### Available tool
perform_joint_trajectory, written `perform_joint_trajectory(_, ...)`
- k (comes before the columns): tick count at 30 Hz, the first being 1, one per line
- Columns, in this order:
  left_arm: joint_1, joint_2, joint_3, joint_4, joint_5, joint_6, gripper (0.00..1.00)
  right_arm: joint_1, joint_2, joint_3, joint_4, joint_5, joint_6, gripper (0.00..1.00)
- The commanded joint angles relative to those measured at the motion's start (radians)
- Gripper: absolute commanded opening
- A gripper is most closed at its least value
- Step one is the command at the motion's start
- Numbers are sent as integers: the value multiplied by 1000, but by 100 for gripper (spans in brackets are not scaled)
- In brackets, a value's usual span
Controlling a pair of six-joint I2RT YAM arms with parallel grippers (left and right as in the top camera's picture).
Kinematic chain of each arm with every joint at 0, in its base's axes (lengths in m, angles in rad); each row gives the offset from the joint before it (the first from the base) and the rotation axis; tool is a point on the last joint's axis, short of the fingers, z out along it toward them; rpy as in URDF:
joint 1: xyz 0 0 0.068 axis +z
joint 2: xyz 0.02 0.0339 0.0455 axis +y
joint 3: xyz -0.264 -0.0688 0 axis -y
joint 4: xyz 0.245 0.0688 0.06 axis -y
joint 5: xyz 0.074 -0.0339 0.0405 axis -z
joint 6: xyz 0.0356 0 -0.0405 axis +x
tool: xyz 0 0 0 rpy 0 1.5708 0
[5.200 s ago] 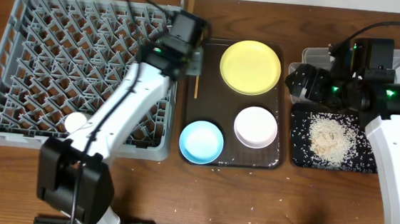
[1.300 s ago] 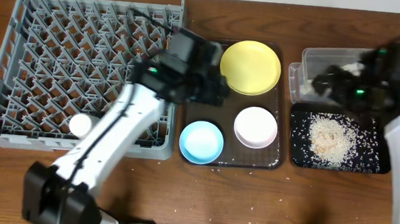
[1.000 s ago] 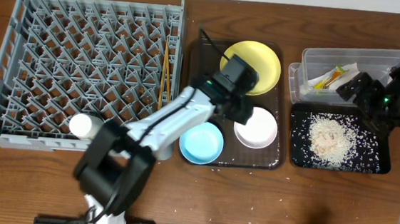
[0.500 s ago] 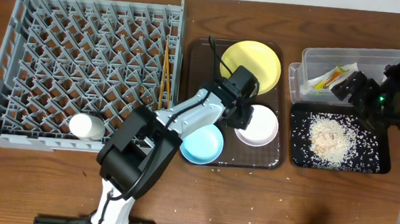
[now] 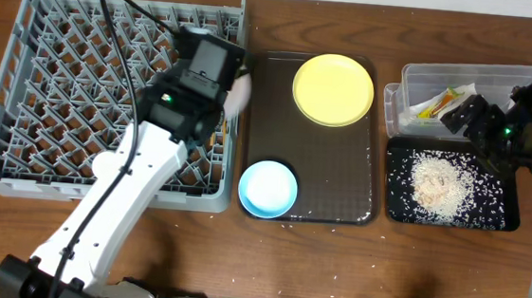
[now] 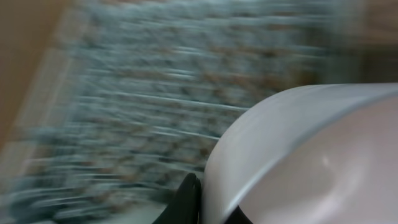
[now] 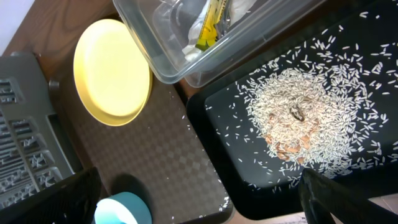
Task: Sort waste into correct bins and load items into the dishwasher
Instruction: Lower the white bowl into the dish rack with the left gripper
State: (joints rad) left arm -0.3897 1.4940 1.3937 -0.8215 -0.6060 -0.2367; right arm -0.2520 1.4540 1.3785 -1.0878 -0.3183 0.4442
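Observation:
My left gripper next moves the white bowl across the rack (image 5: 62, 76) from its tray-side edge, then back and down, turning it for release among the rack's empty wires.
My left gripper (image 5: 231, 87) is shut on the white bowl (image 5: 241, 92) and holds it over the right edge of the grey dish rack (image 5: 62, 76). In the blurred left wrist view the white bowl (image 6: 311, 162) fills the lower right, with the rack (image 6: 155, 93) behind it. The yellow plate (image 5: 333, 90) and light blue bowl (image 5: 268, 189) sit on the brown tray (image 5: 340, 174). The clear tub (image 5: 500, 77) holds the snack wrapper (image 5: 438, 101) and the napkin (image 7: 191, 38). Rice scraps (image 5: 439, 182) lie in the black tray (image 5: 394, 211). My right gripper (image 5: 469, 113) is open and empty above the tub. The chopsticks are hidden.
In the right wrist view the yellow plate (image 7: 112, 71), blue bowl (image 7: 121, 208), clear tub (image 7: 205, 62) and rice (image 7: 298, 118) show below my open right gripper (image 7: 205, 205). Loose rice grains dot the wooden table (image 5: 332, 278) near the front edge.
My left gripper has lifted the white bowl off the brown tray and swung left with it to the rack's right edge. The right arm has moved to the right.

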Motion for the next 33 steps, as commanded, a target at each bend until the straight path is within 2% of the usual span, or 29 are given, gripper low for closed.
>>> perform_joint_trajectory(1, 43, 25, -41, -15, -477, 87, 8, 4, -1, 7, 3, -4, 11, 99)
perform_joint_trajectory(5, 58, 77, -84, -11, -567, 85, 7, 4, -1, 7, 2, -4, 11, 99)
perform_joint_trajectory(10, 57, 224, -145, -10, -745, 52, 7, 4, -1, 7, 2, -4, 11, 99)
perform_joint_trajectory(14, 50, 264, -201, -16, -742, -25, 7, 4, -1, 7, -1, -4, 11, 99)
perform_joint_trajectory(19, 11, 264, -219, -17, -631, -36, 7, 4, -1, 7, 2, -4, 11, 99)
perform_joint_trajectory(27, -47, 264, -223, -86, -561, -117, 8, 4, -1, 7, 7, -4, 12, 99)
perform_joint_trajectory(28, -52, 264, -223, -93, -561, -121, 8, 4, -1, 7, 7, -4, 11, 99)
perform_joint_trajectory(30, -63, 264, -223, -103, -556, -121, 17, 4, -1, 7, 7, -4, 11, 99)
perform_joint_trajectory(33, -92, 264, -223, -109, -517, -121, 35, 4, -1, 7, 7, -4, 11, 99)
